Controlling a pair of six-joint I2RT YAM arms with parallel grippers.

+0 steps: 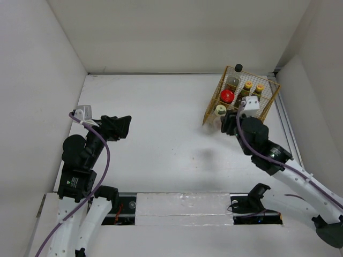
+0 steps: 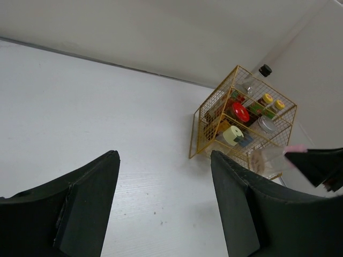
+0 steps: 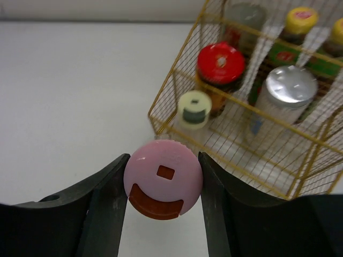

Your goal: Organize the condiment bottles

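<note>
I will next take the pink-capped bottle outward and down with my right gripper into the basket's front slot (image 3: 238,153) beside the pale-green-capped bottle (image 3: 193,110), because that slot below is empty.
My right gripper (image 3: 163,156) is shut on the pink-capped bottle (image 3: 161,184) and holds it just in front of the gold wire basket (image 3: 161,115). In the basket stand the red-capped jar (image 3: 221,61), the pale-green-capped bottle (image 3: 193,110), the silver-capped jar (image 3: 292,87), a yellow-capped bottle (image 3: 301,19) with a second yellow one beside it, and the tall clear bottle with a black cap (image 1: 238,68). In the top view the right gripper (image 1: 228,126) is at the basket's near left corner. My left gripper (image 1: 126,126) is open and empty, far left of the basket.
The basket (image 1: 267,107) stands at the table's far right, close to the right wall. White walls enclose the table on three sides. A dark shadow spot (image 1: 206,155) lies mid-table.
</note>
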